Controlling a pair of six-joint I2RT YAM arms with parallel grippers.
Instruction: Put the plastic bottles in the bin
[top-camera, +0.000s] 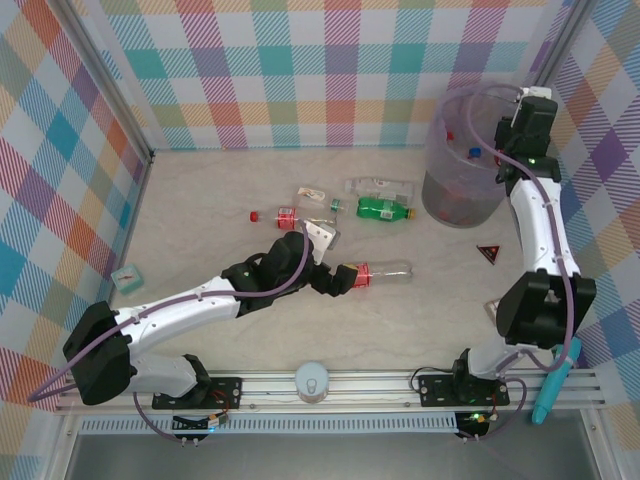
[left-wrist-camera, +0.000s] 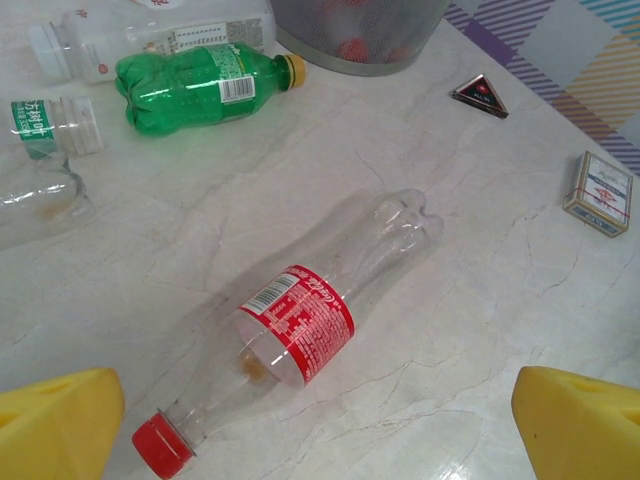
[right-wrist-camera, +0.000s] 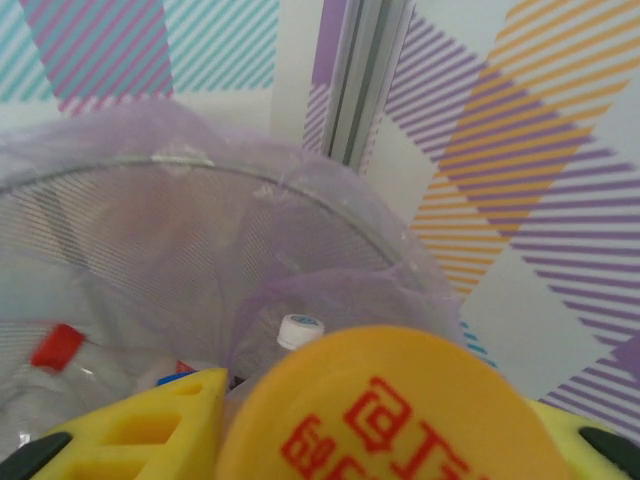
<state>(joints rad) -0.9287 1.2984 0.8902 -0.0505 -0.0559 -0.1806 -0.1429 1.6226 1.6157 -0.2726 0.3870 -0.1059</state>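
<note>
The robot's right gripper will next carry the bottle slightly lower into the bin before releasing it, as the bottle is already held at the bin's opening with its yellow cap (right-wrist-camera: 390, 420) up.
A clear bottle (top-camera: 385, 271) (left-wrist-camera: 300, 325) with a red label and red cap lies on the table. My left gripper (top-camera: 345, 278) (left-wrist-camera: 320, 435) is open just short of its cap end, one yellow finger on each side. A green bottle (top-camera: 385, 210) (left-wrist-camera: 200, 85) and several clear bottles (top-camera: 315, 196) lie further back. My right gripper (top-camera: 512, 150) (right-wrist-camera: 370, 440) hangs over the right rim of the bin (top-camera: 462, 165) (right-wrist-camera: 150, 230). It is shut on a bottle whose yellow cap (right-wrist-camera: 390, 420) faces the camera. Inside the bin lie bottles with a red cap (right-wrist-camera: 57, 346) and a white cap (right-wrist-camera: 300, 330).
A black triangle (top-camera: 489, 253) (left-wrist-camera: 480, 95) lies right of the bottles, and a small card box (left-wrist-camera: 598, 193) sits near the right arm. A teal cube (top-camera: 127, 276) rests by the left wall. Plaid walls close the table on three sides.
</note>
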